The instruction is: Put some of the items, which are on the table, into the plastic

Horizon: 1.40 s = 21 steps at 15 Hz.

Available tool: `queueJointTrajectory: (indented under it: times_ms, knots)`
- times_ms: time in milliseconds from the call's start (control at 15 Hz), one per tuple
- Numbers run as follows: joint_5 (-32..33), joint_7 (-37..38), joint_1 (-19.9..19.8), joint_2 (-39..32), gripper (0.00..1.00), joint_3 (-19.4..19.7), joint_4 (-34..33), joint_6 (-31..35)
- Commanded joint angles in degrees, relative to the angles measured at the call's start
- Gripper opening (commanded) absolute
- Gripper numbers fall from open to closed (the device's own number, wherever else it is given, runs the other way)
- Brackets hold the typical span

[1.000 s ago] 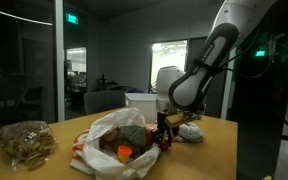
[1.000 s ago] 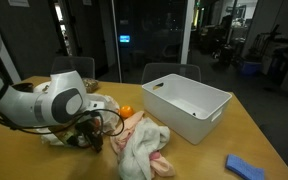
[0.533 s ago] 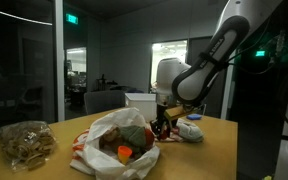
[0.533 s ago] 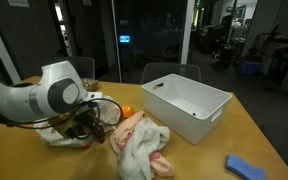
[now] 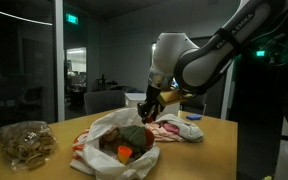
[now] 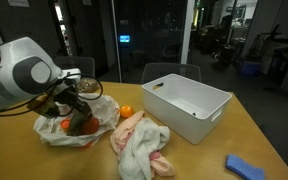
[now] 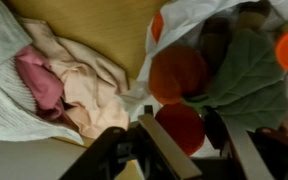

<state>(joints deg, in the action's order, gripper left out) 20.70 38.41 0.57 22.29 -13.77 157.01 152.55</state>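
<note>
I should move my gripper left, away from the cloth, and down into the plastic, beyond the green leafy item, and release there next, because it still hangs by the near rim of the plastic.
My gripper (image 7: 199, 140) is shut on a round red item (image 7: 181, 128), held between its two fingers. It hangs just above the open mouth of the white plastic (image 5: 104, 130), which lies wrinkled on the wooden table (image 6: 239, 135). Both exterior views show the gripper (image 5: 149, 107) (image 6: 66, 100) over the plastic (image 6: 99, 118). Inside the plastic lie a green leafy item (image 7: 246, 85), a red-orange item (image 7: 176, 72) and an orange one (image 5: 125, 152). A further orange item (image 6: 126, 111) sits on the table beside the plastic.
A heap of pink and white cloth (image 6: 139, 148) (image 7: 54, 85) lies next to the plastic. A white rectangular box (image 6: 189, 100) stands behind it. A clear bag of tan pieces (image 5: 24, 142) sits at one table end, a blue pad (image 6: 249, 168) near a front corner.
The arm has risen from table level beside the plastic and swung over its opening, carrying the red item with it. The jaws have kept the same grip.
</note>
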Motion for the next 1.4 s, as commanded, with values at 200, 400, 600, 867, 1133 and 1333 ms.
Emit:
queueJointTrajectory:
  times_ms: [200,400,600,867,1133,1333]
  knots:
    - [-0.94,-0.88,3.34,-4.00,0.26,-9.50,-5.42,3.32]
    - [0.42,-0.52,3.41,-9.44,0.26,-11.82,-9.36,3.12]
    - [0.97,-0.94,2.43,-15.51,0.26,-12.49,-12.67,2.44]
    - [2.08,-1.11,1.69,-22.69,0.26,-11.71,-16.56,0.93]
    - [0.47,-2.24,1.53,-26.39,0.77,-11.42,-18.91,0.43]
    - [-0.84,-3.27,1.29,-24.44,0.98,-11.56,-18.04,0.47]
